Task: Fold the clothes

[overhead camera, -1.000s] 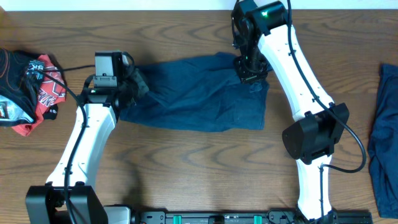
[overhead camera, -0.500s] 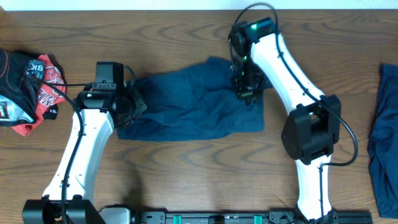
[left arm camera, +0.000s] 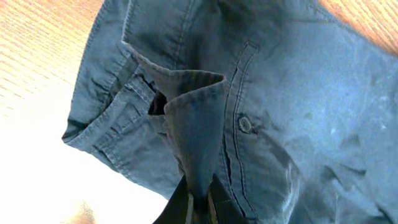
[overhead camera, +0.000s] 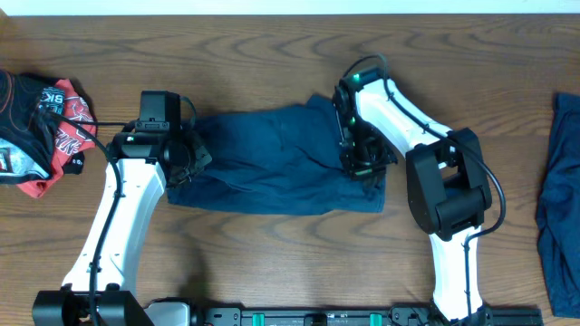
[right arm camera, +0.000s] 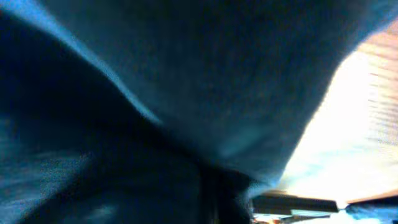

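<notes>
My left gripper should move slightly to the right in the overhead view next, toward the button seam [overhead camera: 216, 163] [left arm camera: 239, 127], and let go of the fold, which is raised above flatter cloth.
A dark navy-blue garment [overhead camera: 272, 163] lies spread across the middle of the table. My left gripper [overhead camera: 192, 156] is at its left edge, shut on a raised fold of the cloth beside a button and seam, seen close in the left wrist view [left arm camera: 200, 202]. My right gripper [overhead camera: 360, 161] holds the garment's right end. In the right wrist view dark blue cloth [right arm camera: 155, 93] fills the frame and hides the fingers. A second navy garment [overhead camera: 562, 208] lies at the right table edge.
A heap of red, black and white printed clothing [overhead camera: 41, 127] sits at the far left edge. Bare wooden table [overhead camera: 272, 263] shows in front of the garment and between it and the right-hand garment.
My right gripper has moved to the front with the garment's right end and stays shut on the cloth. My left gripper moved slightly and stays shut on the left edge.
</notes>
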Controlling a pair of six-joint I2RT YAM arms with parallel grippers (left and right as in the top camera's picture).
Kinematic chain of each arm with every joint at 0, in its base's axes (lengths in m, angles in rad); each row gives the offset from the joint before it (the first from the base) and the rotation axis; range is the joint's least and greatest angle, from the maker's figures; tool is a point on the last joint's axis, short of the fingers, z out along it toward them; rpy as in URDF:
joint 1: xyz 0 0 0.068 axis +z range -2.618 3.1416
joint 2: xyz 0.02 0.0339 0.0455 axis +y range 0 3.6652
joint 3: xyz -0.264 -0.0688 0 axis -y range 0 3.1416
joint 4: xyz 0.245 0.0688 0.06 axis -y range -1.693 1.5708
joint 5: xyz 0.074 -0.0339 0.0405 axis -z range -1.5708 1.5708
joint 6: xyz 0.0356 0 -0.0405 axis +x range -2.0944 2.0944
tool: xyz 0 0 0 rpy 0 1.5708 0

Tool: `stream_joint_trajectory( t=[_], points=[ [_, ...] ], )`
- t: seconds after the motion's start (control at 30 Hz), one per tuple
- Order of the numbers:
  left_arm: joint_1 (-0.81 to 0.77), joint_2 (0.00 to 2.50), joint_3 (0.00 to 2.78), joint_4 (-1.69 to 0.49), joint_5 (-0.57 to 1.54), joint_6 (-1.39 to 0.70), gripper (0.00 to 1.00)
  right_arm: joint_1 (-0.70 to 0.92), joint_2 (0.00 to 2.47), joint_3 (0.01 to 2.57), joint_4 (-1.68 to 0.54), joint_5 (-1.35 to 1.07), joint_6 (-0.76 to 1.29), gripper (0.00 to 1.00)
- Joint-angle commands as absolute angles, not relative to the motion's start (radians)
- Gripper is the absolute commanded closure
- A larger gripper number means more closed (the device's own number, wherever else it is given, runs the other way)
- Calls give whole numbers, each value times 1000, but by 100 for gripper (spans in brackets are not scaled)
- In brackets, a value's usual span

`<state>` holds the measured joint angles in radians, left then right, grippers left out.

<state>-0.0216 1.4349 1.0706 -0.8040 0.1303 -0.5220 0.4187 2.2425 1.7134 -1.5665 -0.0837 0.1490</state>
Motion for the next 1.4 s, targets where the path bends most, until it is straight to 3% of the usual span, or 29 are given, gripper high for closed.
stream_joint_trajectory(
  t=[0.0,0.1,0.17,0.23,0.4,0.47,0.5,0.53,0.67,0.77,0.83,0.87,0.93,0.97,1.0,1.1,1.3,1.37],
  points=[
    [-19,1425,1084,-803,114,-509,94,431,2237,1673,-1549,-88,140,43],
    [-19,1425,1084,-799,114,-509,94,436,2237,1659,-1494,-83,140,34],
    [-19,1425,1084,-795,113,-510,94,439,2236,1660,-1430,-83,121,8],
    [-19,1425,1084,-788,111,-510,94,440,2236,1666,-1368,-84,101,2],
    [-19,1425,1084,-780,111,-510,94,435,2236,1717,-1259,-75,20,16],
    [-19,1425,1084,-777,111,-510,94,433,2236,1772,-1265,-60,-2,30],
    [-19,1425,1084,-776,111,-510,94,432,2236,1808,-1280,-48,-2,46],
    [-19,1425,1084,-776,111,-510,94,432,2236,1841,-1299,-41,-2,54],
    [-19,1425,1084,-776,111,-510,94,423,2236,1964,-1394,40,20,43],
    [-19,1425,1084,-776,111,-510,94,395,2236,2008,-1422,134,68,45],
    [-19,1425,1084,-776,111,-510,94,363,2236,2023,-1460,130,84,19],
    [-19,1425,1084,-776,111,-510,94,348,2236,2022,-1475,121,103,24],
    [-19,1425,1084,-776,111,-510,94,324,2237,2019,-1486,65,113,69],
    [-19,1425,1084,-776,112,-510,94,315,2237,2014,-1483,28,113,84],
    [-19,1425,1084,-776,112,-510,94,307,2237,2004,-1471,-14,115,91],
    [-19,1425,1084,-777,127,-510,94,299,2238,1960,-1419,-68,116,98],
    [-19,1425,1084,-752,232,-510,93,318,2239,1869,-1283,-103,120,99],
    [-19,1425,1084,-743,277,-510,85,325,2239,1858,-1264,-108,131,99]
  ],
)
